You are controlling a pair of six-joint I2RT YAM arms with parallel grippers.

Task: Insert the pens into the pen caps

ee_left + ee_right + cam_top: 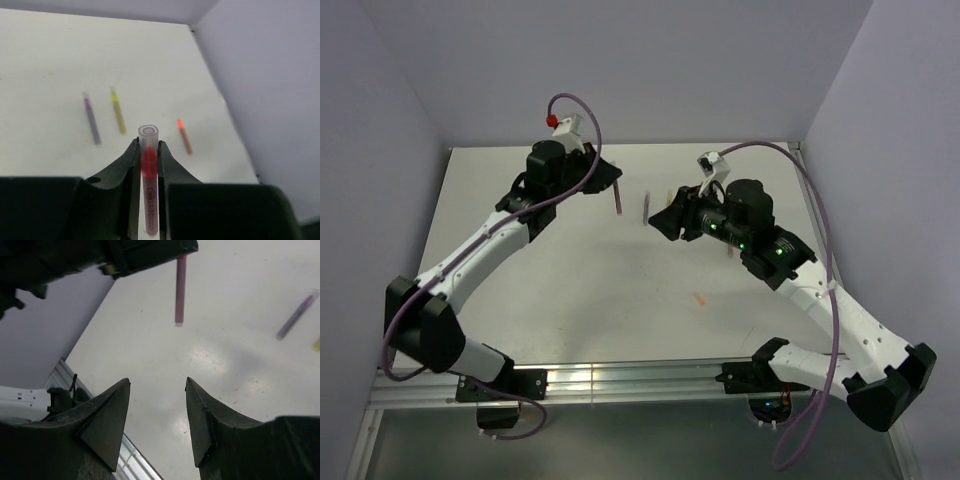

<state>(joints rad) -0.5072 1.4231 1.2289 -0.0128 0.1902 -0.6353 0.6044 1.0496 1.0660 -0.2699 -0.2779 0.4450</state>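
The clear tube already surrounds the pink-red pen's red tip, so my left gripper should next lower the pen onto the bare tabletop beside the grey-purple pen and release it.
My left gripper is shut on a pink-red pen. A clear tube end surrounds the pen's red tip beyond the fingertips. In the top view the pen hangs down from the left gripper above the table's far middle. My right gripper is open and empty, facing that pen from the right and held above the table. A grey-purple pen, a yellow pen and an orange-red pen lie on the table. I see no loose pen caps.
The white table is walled at the back and both sides. A metal rail runs along the near edge by the arm bases. The grey-purple pen lies between the grippers and the orange-red pen lies nearer the front.
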